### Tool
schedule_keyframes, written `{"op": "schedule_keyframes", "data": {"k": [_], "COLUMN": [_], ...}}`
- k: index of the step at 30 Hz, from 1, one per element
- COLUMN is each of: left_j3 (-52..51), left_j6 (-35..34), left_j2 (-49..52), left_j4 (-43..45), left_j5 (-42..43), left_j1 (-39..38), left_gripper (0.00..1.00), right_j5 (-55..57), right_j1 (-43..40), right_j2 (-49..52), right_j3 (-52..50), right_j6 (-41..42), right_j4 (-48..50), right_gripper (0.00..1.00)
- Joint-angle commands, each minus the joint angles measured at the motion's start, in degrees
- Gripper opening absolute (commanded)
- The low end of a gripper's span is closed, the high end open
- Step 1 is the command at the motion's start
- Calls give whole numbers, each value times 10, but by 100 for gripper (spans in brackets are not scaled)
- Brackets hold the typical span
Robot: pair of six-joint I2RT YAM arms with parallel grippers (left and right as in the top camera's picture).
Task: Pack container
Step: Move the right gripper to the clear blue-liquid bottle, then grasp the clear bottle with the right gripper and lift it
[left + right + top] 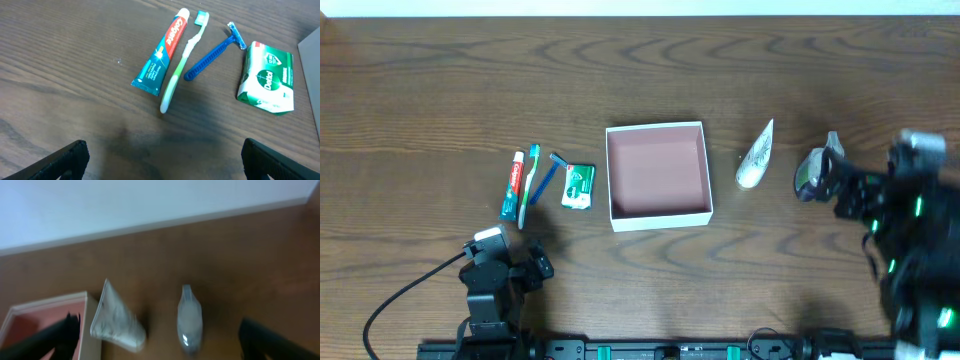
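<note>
The small clear bottle still stands beyond my right gripper's open fingers. My right gripper should move outward and down, tilt toward the table, and bring its open fingers around the bottle's top.
The container is a shallow square box with white walls and a pink-brown inside, empty, at the table's middle. Its corner shows in the right wrist view. Left of it lie a toothpaste tube, a green toothbrush, a blue razor and a green-and-white packet. Right of it lie a white tube and a grey bottle. My left gripper is open and empty, just in front of the toothbrush. My right gripper is open, near the grey bottle.
The left wrist view shows the toothpaste, the razor, the packet and a container corner. The white tube lies beside the container's wall. A white wall runs behind the table's far edge.
</note>
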Motion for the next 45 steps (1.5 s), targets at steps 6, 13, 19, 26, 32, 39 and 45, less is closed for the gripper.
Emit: {"op": "schedule_keyframes", "data": {"k": [6, 13, 19, 26, 32, 39, 45], "left_j3": [-7, -7, -7, -7, -7, -7, -7], "left_j6": [-1, -1, -1, -1, -1, -1, -1], "left_j2": [-4, -4, -4, -4, -4, -4, -4], "left_j4": [1, 1, 1, 1, 1, 1, 1], "left_j5": [0, 0, 0, 0, 0, 0, 0], "left_j1": [2, 2, 2, 2, 2, 2, 2], "left_gripper": [98, 98, 98, 98, 98, 98, 98], "right_j5": [-8, -13, -3, 16, 67, 67, 67], "right_j1": [-8, -15, -15, -13, -14, -14, -14], "right_j2": [250, 388, 461, 506, 511, 511, 511], "right_j3": [212, 212, 212, 211, 210, 202, 160], "right_j6": [-41, -38, -9, -8, -5, -5, -5], "right_j4": [-178, -188, -187, -202, -201, -183, -152], "right_gripper": [99, 93, 86, 73, 69, 67, 65]}}
